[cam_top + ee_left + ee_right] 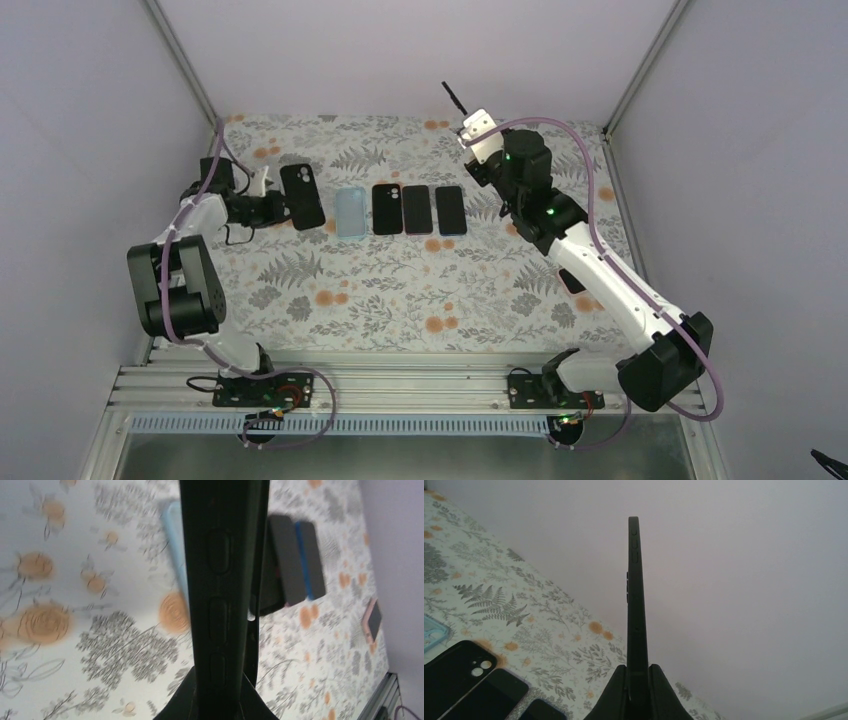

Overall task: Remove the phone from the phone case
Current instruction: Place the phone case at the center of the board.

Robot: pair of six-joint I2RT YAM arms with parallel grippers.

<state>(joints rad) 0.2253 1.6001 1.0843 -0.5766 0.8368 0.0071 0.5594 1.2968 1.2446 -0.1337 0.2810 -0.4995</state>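
Observation:
My left gripper holds the black phone case. Next, it will turn slightly and lower the black phone case to the cloth close (148, 564) beside the light blue case.
My left gripper (283, 207) (218, 672) is shut on the edge of a black phone case (302, 197) (220, 560), held just above the cloth at the left end of the row. Its open inner side faces up with two pale lens holes, and moulded button covers show in the left wrist view. My right gripper (470, 125) (638, 667) is raised near the back wall. It is shut on a thin black phone (453, 98) (636, 595), seen edge on and pointing up, with small side buttons near its top. The two are well apart.
On the flowered cloth lies a row: a light blue case (349, 212) (172, 545), a black case (387, 209) (454, 675), a dark phone (417, 209) and a blue-edged phone (451, 209) (310, 560). A pinkish phone (372, 620) lies at the right. Walls enclose three sides.

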